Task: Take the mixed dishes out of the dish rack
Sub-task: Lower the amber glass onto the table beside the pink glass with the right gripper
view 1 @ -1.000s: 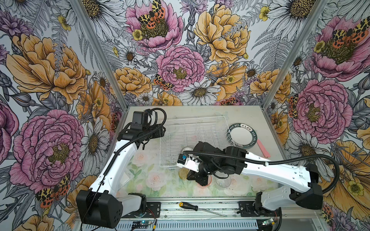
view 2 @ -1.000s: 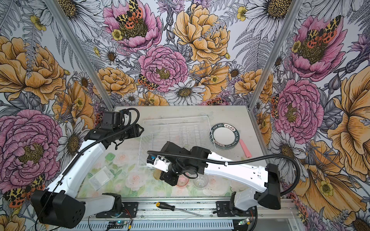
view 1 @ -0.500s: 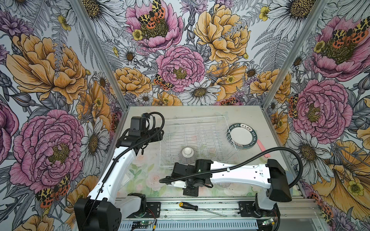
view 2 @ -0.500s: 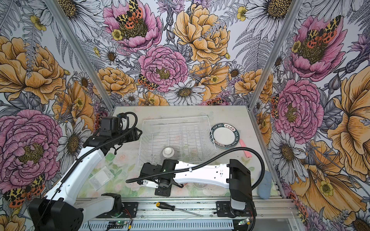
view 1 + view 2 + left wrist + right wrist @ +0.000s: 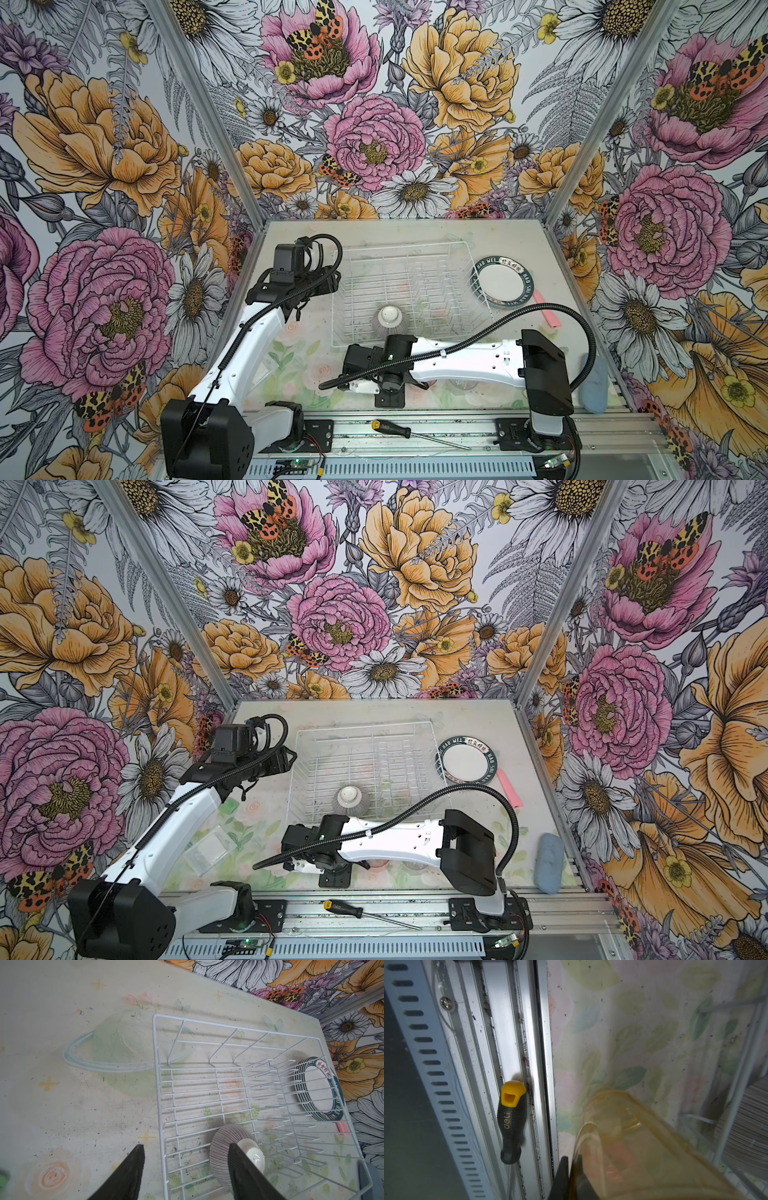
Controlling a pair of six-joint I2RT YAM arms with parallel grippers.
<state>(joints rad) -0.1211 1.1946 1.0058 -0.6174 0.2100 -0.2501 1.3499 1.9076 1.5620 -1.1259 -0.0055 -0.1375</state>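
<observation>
My right gripper will next lower the yellow tumbler (image 5: pixel 643 1147) onto the bare tabletop between front bar and rack and let go of the tumbler's side, since that tabletop is below the gripper.
The white wire dish rack (image 5: pixel 415 251) (image 5: pixel 374 729) (image 5: pixel 154 1064) stands mid-table. A ribbed greyish-purple bowl (image 5: pixel 388 322) (image 5: pixel 350 800) (image 5: pixel 222 1151) (image 5: pixel 745 1142) lies upside down in its near left corner, white foot up. Green-rimmed white plates (image 5: pixel 500 282) (image 5: pixel 467 759) (image 5: pixel 318 1088) are stacked on the table right of the rack. My left gripper (image 5: pixel 330 282) (image 5: pixel 291 758) (image 5: pixel 185 1167) hovers open over the rack's left rim, holding nothing. Low near the table's front edge, my right gripper (image 5: pixel 349 386) (image 5: pixel 571 1178) is shut on the wall of a yellow tumbler (image 5: pixel 643 1147); the arm hides that tumbler in both top views.
A screwdriver (image 5: pixel 392 428) (image 5: pixel 511 1118) lies on the front metal rail. Faint pink (image 5: pixel 376 861) and clear (image 5: pixel 415 864) tumblers sit under the right arm. A pink strip (image 5: pixel 546 309) and a blue pad (image 5: pixel 594 382) lie at the right, a clear plastic piece (image 5: pixel 210 850) at the left.
My right arm has drawn back from over the rack's front and swung low along the front edge, uncovering the bowl. The left gripper has shifted slightly and stays open.
</observation>
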